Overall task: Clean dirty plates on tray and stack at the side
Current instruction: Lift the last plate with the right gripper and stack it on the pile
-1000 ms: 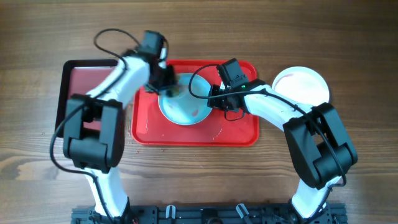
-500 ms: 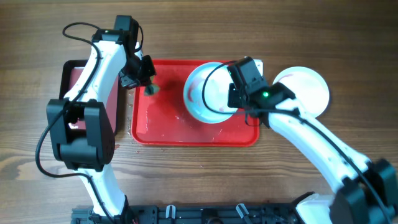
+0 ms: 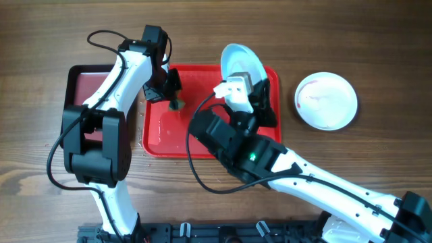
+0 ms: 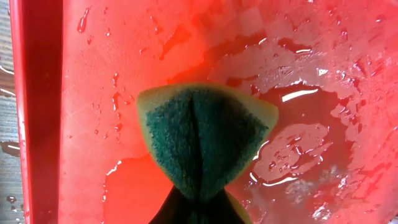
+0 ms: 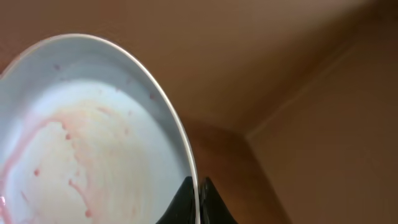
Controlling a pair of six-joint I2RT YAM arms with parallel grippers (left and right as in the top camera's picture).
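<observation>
The pale plate's smeared side stands on edge, so next my right gripper will turn to level the plate and lower it onto the other plate to the right of the red tray to release the plate's rim.
The red tray (image 3: pixel 165 138) lies at the table's middle, its floor wet (image 4: pixel 323 81). My left gripper (image 3: pixel 174 102) is shut on a green-and-yellow sponge (image 4: pixel 205 140), held just over the tray's left part near its rim (image 4: pixel 37 93). My right gripper (image 3: pixel 237 84) is shut on the rim of a pale plate (image 3: pixel 241 62), lifted high and tilted on edge above the tray's far side. In the right wrist view the plate's face (image 5: pixel 87 143) shows faint pink smears, with the fingers (image 5: pixel 198 199) pinching its rim. Another plate (image 3: pixel 327 100) with a reddish smear lies on the table right of the tray.
A black-rimmed tray with a maroon floor (image 3: pixel 84 91) lies left of the red tray, partly under my left arm. My right arm (image 3: pixel 290 172) crosses the tray's near right corner, close to the camera. Water drops sit on the red tray's floor.
My right gripper has lifted the plate off the tray and tipped it on edge, high above the far side. My left gripper swung left with the sponge, then back over the tray's left part.
</observation>
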